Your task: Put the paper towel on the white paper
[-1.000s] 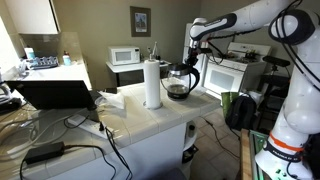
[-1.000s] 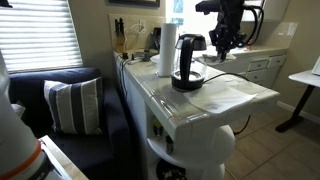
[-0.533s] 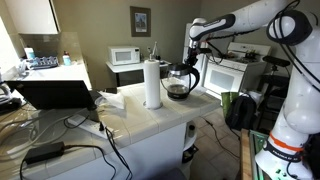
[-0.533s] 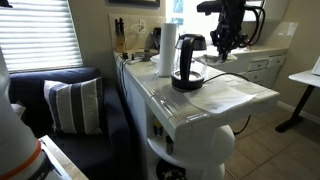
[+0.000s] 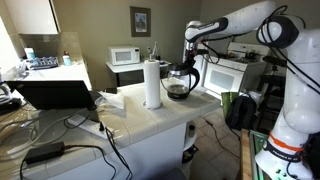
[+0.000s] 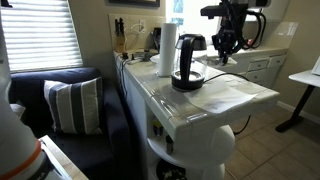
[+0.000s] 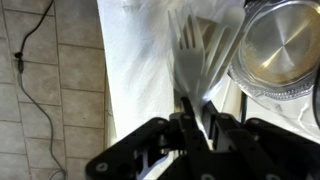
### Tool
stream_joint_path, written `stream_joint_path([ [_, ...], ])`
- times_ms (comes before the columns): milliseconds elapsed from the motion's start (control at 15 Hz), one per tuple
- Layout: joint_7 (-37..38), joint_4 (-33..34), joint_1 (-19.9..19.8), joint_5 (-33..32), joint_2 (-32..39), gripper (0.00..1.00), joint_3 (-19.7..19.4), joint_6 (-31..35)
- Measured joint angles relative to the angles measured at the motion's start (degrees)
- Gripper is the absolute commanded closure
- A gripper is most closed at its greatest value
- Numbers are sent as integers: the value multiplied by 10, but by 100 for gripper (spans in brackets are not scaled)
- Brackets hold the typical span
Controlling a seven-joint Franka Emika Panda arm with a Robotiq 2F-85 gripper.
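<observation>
Next, my gripper moves down toward the pale flat sheet (image 6: 230, 99) (image 7: 148, 72) beside the glass coffee pot and releases the pale fork, which still hangs above the counter.
The paper towel roll (image 5: 152, 83) stands upright on the white counter, left of a glass coffee pot (image 5: 179, 82); it also shows in an exterior view (image 6: 168, 50). A pale flat sheet, perhaps the white paper (image 6: 228, 96), lies on the counter in front of the pot. My gripper (image 5: 191, 56) hangs above and just beyond the pot, well apart from the roll, as an exterior view (image 6: 223, 52) also shows. In the wrist view the gripper (image 7: 192, 112) is shut on a pale, blurred fork (image 7: 192, 50) that points out over the counter.
An open laptop (image 5: 55, 93) and a crumpled white sheet (image 5: 112, 99) lie at the counter's other end, with cables (image 5: 70, 150) in front. A microwave (image 5: 125, 56) and stove (image 5: 235, 72) stand behind. A blue sofa (image 6: 60, 100) flanks the counter. The pot's base (image 7: 282, 45) is beside the fork.
My gripper has shifted slightly sideways above the coffee pot, still holding the fork. The paper towel roll and pot have not moved.
</observation>
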Motion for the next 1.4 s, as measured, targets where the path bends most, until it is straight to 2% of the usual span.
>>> stream_joint_path([
  [267,-15,40,-15,1,55,96,10,0],
  [867,-100,146,-73,5,191,96,49,0],
  [933,-108,156,-78,5,203,60,53,-3],
  [1000,-115,167,-83,5,213,60,58,-8],
  [1400,-147,212,-104,5,223,15,70,-77],
])
